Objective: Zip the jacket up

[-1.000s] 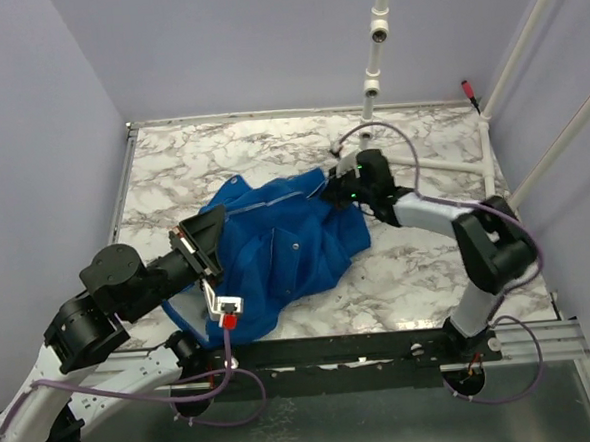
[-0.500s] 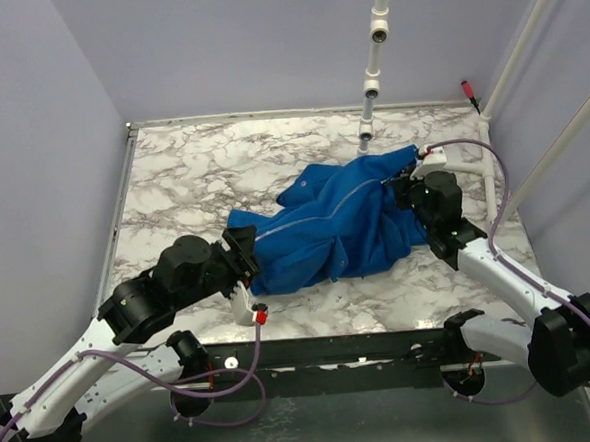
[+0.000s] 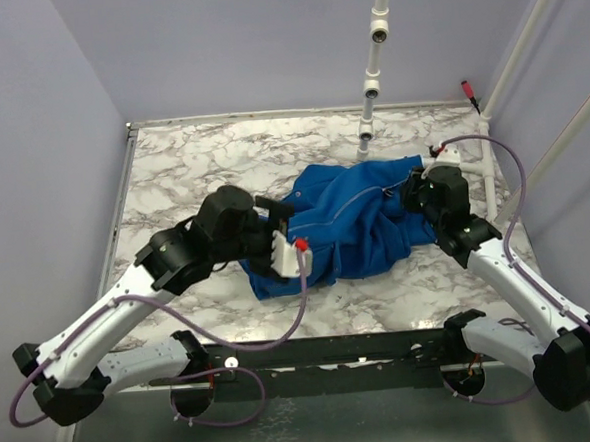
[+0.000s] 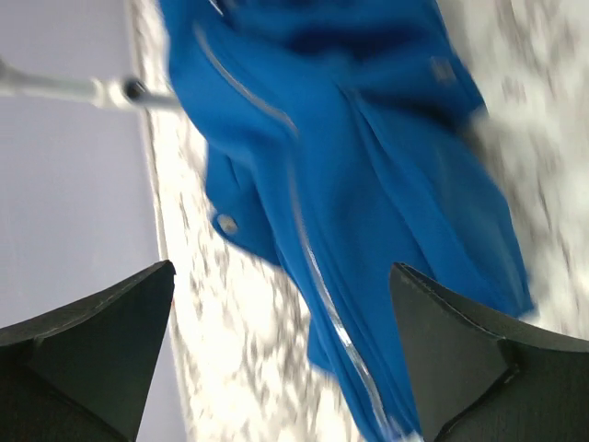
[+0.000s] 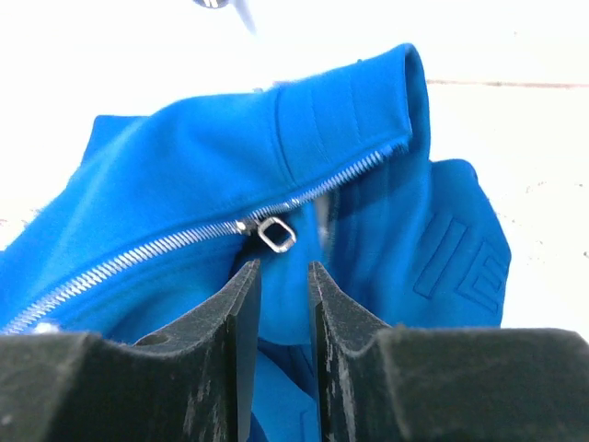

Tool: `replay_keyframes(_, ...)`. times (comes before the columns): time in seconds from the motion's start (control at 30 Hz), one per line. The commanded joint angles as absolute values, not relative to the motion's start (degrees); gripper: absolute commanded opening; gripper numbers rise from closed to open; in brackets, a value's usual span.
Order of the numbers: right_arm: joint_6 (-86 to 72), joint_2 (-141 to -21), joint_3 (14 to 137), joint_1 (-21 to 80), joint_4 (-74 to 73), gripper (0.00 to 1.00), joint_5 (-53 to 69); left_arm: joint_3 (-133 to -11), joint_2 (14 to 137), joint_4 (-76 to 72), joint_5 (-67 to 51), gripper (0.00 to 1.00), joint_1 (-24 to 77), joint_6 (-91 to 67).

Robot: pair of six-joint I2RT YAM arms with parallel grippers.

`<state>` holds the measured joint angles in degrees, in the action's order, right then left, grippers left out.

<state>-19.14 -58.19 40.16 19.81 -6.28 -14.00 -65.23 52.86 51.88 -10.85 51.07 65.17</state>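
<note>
I will move my left gripper outward along the zipper next and down onto the jacket's edge below the silver zipper pull [image 5: 276,233], since the pull hangs near the collar.
The royal-blue jacket [image 3: 350,223] lies bunched on the marble table [image 3: 192,167], its closed zipper [image 3: 339,210] running as a pale line from lower left to upper right. My left gripper [image 3: 281,234] hovers at the jacket's left end, jaws wide open and empty. In the left wrist view the left gripper [image 4: 282,269] frames the jacket [image 4: 368,157] and its zipper [image 4: 304,249]. My right gripper [image 3: 413,189] sits at the collar end. In the right wrist view the right gripper [image 5: 283,267] stands narrowly open, and the silver zipper pull [image 5: 276,233] hangs free just beyond the tips, below the collar [image 5: 340,110].
A white pipe post [image 3: 370,81] hangs over the table's far middle. Another white pipe [image 3: 487,159] runs along the right side. Lilac walls close in the table on the left, back and right. A metal snap [image 4: 225,224] shows on the jacket's hem.
The left gripper has opened wide, let go of the jacket's lower end and shifted right. The right gripper has parted its jaws and released the zipper pull.
</note>
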Motion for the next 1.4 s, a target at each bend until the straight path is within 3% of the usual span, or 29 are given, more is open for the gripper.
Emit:
replay_keyframes(0.0,-19.9,-57.7,43.9,19.5,-10.2,0.31,-16.2,-69.9,62.2,26.6,-23.0,0.99,51.0,39.4)
replay_keyframes(0.13,-21.1,-56.7,43.5,19.3,-11.2,0.32,-15.9,-68.2,74.6,3.2,-21.8,0.99,50.9,28.4)
replay_keyframes(0.37,-23.5,-51.5,41.2,18.8,-12.9,0.45,-17.4,-77.4,96.5,-7.9,-26.0,0.99,48.9,24.4)
replay_keyframes(0.63,-23.9,-50.2,40.5,17.2,-13.6,0.53,-16.9,-89.7,109.8,-5.3,-23.6,0.95,48.8,27.3)
replay_keyframes(0.87,-24.3,-53.3,41.5,11.0,-11.1,0.54,-9.2,-87.3,111.8,-0.4,-23.8,0.79,48.0,32.9)
replay_keyframes(1.07,-24.6,-56.2,42.2,7.6,-8.0,0.55,-1.7,-86.1,111.7,4.0,-22.6,0.87,46.1,34.5)
replay_keyframes(1.2,-24.9,-57.6,42.4,7.6,-7.1,0.55,-0.4,-88.8,113.5,6.4,-22.5,0.87,45.8,32.7)
replay_keyframes(1.3,-25.1,-57.6,42.3,7.6,-6.6,0.54,-0.4,-88.0,113.7,6.5,-22.3,0.74,45.7,34.4)
replay_keyframes(1.37,-25.1,-57.5,42.2,7.6,-6.4,0.53,-0.4,-87.0,113.5,6.6,-21.2,0.52,45.8,36.0)
